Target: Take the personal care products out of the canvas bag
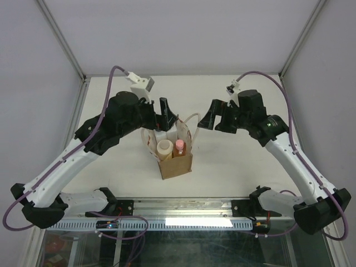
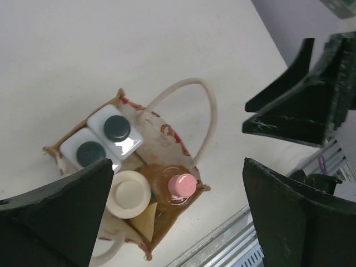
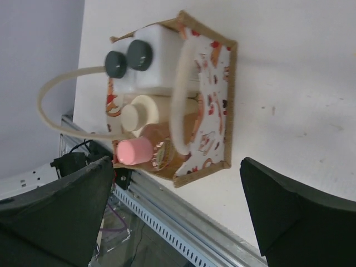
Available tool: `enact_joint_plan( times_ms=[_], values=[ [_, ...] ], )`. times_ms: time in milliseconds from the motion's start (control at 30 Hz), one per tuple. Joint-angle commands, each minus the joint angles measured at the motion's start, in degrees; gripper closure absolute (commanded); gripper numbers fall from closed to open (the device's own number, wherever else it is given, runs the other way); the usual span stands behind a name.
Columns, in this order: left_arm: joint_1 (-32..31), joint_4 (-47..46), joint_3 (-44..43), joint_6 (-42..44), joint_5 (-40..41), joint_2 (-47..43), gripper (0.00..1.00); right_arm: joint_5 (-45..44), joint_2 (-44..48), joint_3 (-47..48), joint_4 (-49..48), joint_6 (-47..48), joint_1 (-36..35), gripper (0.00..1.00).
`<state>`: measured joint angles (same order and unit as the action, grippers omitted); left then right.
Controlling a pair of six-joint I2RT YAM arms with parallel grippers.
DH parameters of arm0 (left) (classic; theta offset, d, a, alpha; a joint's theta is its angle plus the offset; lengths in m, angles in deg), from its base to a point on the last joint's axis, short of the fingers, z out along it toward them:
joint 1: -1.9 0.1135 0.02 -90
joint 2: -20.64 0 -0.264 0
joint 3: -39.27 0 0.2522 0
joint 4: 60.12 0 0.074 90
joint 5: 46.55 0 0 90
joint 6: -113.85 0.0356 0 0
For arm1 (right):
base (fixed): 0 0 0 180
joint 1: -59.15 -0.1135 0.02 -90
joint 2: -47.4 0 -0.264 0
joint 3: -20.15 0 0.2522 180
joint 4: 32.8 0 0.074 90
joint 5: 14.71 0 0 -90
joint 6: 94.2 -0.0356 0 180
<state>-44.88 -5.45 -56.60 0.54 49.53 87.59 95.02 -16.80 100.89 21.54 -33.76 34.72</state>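
Observation:
My right gripper moves to the left in the top view and down around the orange bottle's shoulders next, since the bag point(image 1: 176, 164) is open above the slim orange bottle.
The canvas bag point(image 1: 176, 164) stands upright on the table, open at the top, and all four bottles are inside it. The orange bottle with a pink cap point(image 1: 179, 146) and the cream bottle point(image 1: 164, 148) stand at the near side. The two white bottles with dark grey caps point(image 2: 117, 127) point(image 2: 90, 153) stand at the far side. My left gripper point(image 1: 162, 118) hovers open and empty above the bag's back left. My right gripper point(image 1: 216, 118) is open and empty, above and to the right of the bag. The right wrist view shows the bag's white side panel point(image 3: 212, 105), the pink cap point(image 3: 133, 150) and the grey caps point(image 3: 129, 58).
The bag's white loop handles point(image 2: 207, 111) point(image 3: 55, 111) arch up over the opening. A metal rail point(image 1: 189, 222) runs along the table's near edge. Frame posts and grey walls point(image 1: 61, 39) close in the table at the back and sides.

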Motion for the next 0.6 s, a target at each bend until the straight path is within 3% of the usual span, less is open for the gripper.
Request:
enact_joint_plan(
  times_ms=[0, 300, 467, 567],
  values=[
    [0.42, 7.16, 4.21, -7.08, 14.46, -5.83, 0.01, -4.68, -0.6, 6.95, -2.57, -2.6, -8.2, 0.0],
    [0.47, 13.38, 13.83, -21.06, 20.67, -13.88, 0.04, -20.22, -10.42, 17.86, 5.65, 0.01, -25.92, 0.03],
    [0.41, 13.13, 17.01, -26.25, 19.12, -14.85, 0.05, -31.51, -19.05, 24.29, 17.17, 0.71, -31.17, 0.04],
    [0.44, 12.88, 16.68, -26.41, 19.06, -13.9, 0.05, -36.66, -22.05, 25.36, 19.12, -0.8, -33.11, 0.06]
  ],
)
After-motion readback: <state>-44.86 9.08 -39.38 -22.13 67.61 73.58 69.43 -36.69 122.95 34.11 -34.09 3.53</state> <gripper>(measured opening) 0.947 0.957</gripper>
